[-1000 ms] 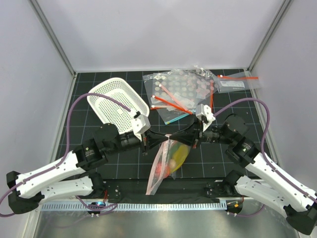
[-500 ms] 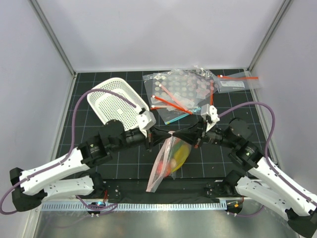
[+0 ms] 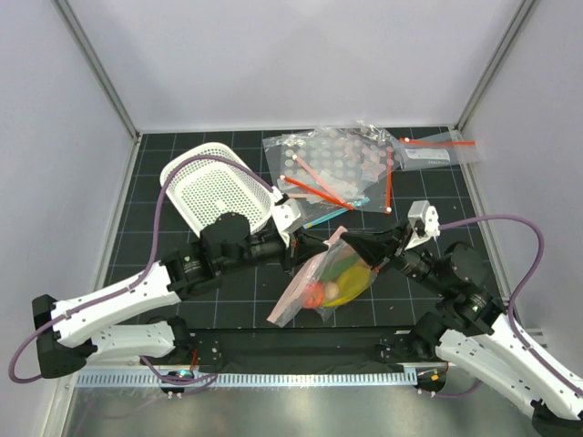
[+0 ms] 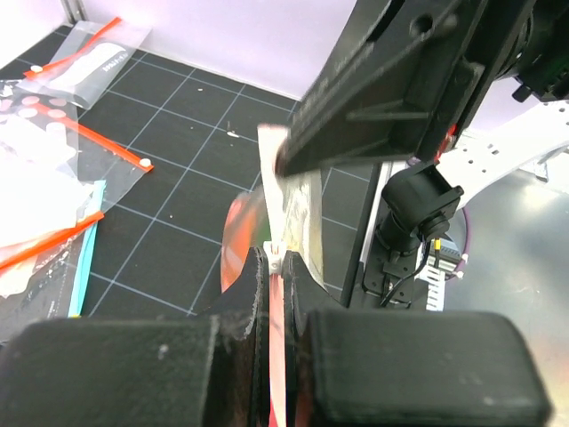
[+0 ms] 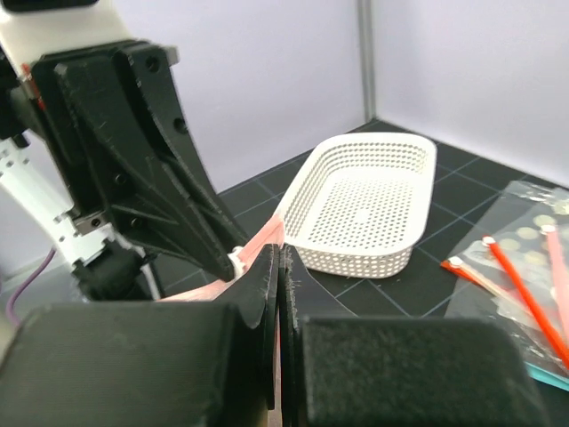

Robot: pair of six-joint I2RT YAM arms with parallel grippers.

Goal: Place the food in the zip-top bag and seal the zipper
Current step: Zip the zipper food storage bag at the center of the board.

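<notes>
The slider (image 4: 277,256) is still at the bag's held corner, so my left gripper will next go left in the top view to the zipper's loose end and let go.
The clear zip-top bag (image 3: 330,280) hangs between my two grippers at mid-table. It holds the food: a yellow piece (image 3: 352,283), a red piece (image 3: 314,294) and green bits. Its red zipper strip (image 3: 293,291) runs down-left from the held corner. My left gripper (image 3: 312,244) is shut on the strip at its white slider (image 4: 277,256), as the left wrist view (image 4: 277,267) shows. My right gripper (image 3: 352,242) faces it, shut on the same pink strip (image 5: 267,238) in the right wrist view (image 5: 280,260).
The white perforated basket (image 3: 217,193) lies at the back left, also in the right wrist view (image 5: 364,200). A heap of spare clear bags with red strips (image 3: 332,171) lies behind the grippers. One more bag (image 3: 437,151) lies at the back right.
Both grippers have moved to the right together with the bag's mouth. The bag has swung up from hanging steeply to a flatter, more spread tilt.
</notes>
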